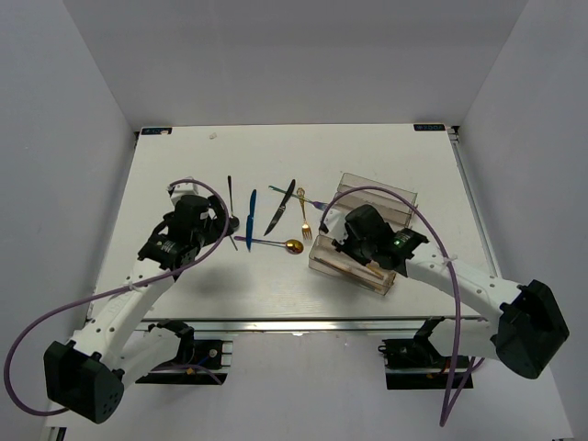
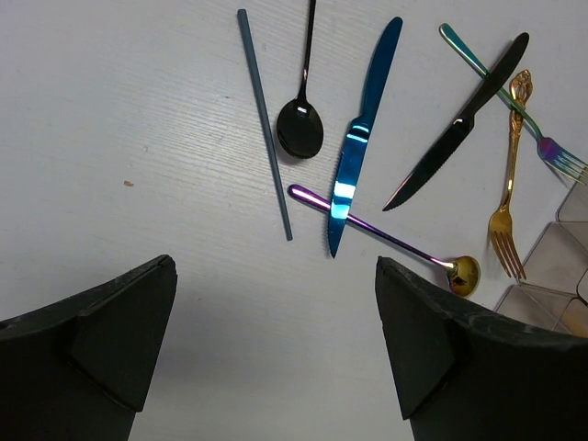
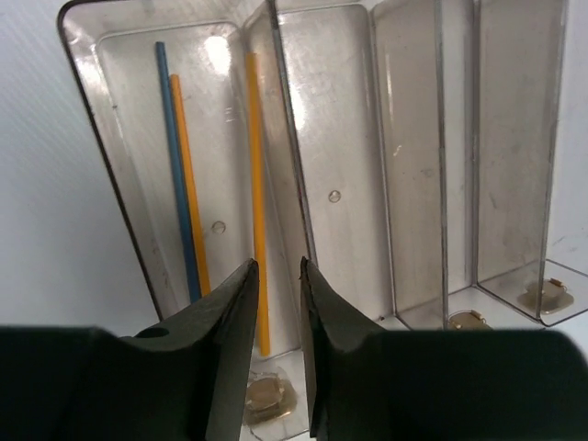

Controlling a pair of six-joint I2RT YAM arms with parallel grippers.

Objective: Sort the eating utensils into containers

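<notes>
I will next move my left gripper away from my base and down, turning it, onto the far end of the dark grey chopstick.
My left gripper is open and empty above bare table, just near of the loose cutlery. There lie a dark grey chopstick, a black spoon, a blue knife, a black knife, an iridescent fork, a gold fork and a gold-bowled purple-handled spoon. My right gripper hovers over the clear organizer tray, jaws a narrow gap apart and holding nothing. Its front compartment holds two wooden chopsticks and a dark one.
The other tray compartments hold nothing. The tray stands right of the cutlery, angled on the white table; its corner shows in the left wrist view. Grey walls enclose the table on three sides.
</notes>
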